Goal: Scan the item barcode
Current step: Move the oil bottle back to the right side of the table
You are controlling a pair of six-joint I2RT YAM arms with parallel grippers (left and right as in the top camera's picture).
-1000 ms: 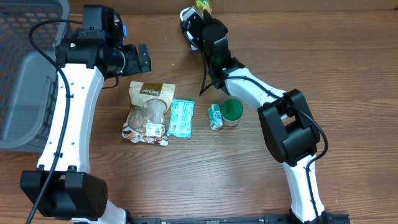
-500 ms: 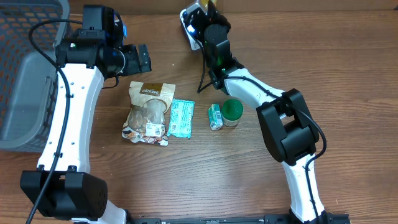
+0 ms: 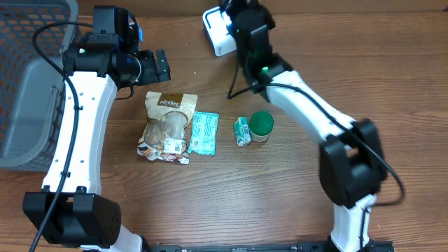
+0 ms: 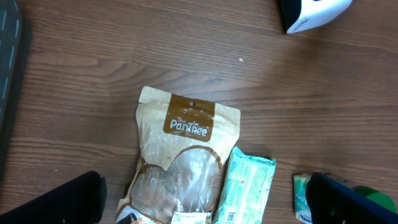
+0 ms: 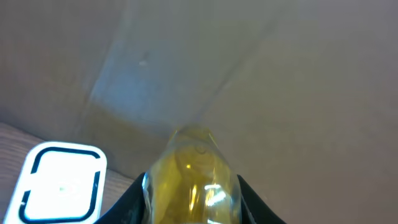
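Note:
The tabletop on the jar's side away from the carton is empty, so my right gripper will next draw back from the scanner [image 3: 218, 31], tilt down and release the bottle there.
My right gripper [image 5: 190, 202] is shut on a clear bottle of yellow liquid [image 5: 189, 174], its end pointing at the beige wall. The white barcode scanner [image 5: 59, 183] with a dark-framed window lies just left of the bottle. From overhead the scanner [image 3: 218, 31] sits at the table's back edge, with the right gripper [image 3: 245, 14] beside it on the right; the bottle is hidden under the arm there. My left gripper [image 3: 157, 66] hangs open above a brown snack bag [image 4: 183, 155], nothing between its fingers [image 4: 62, 199].
A teal packet [image 3: 204, 133] lies beside the snack bag [image 3: 168, 126]. A small green carton [image 3: 241, 131] and a green-lidded jar [image 3: 262, 124] stand mid-table. A grey wire basket [image 3: 28, 84] fills the left edge.
My right arm has swung to the right, carrying the bottle off the scanner, whose white top now shows. The left arm has not moved.

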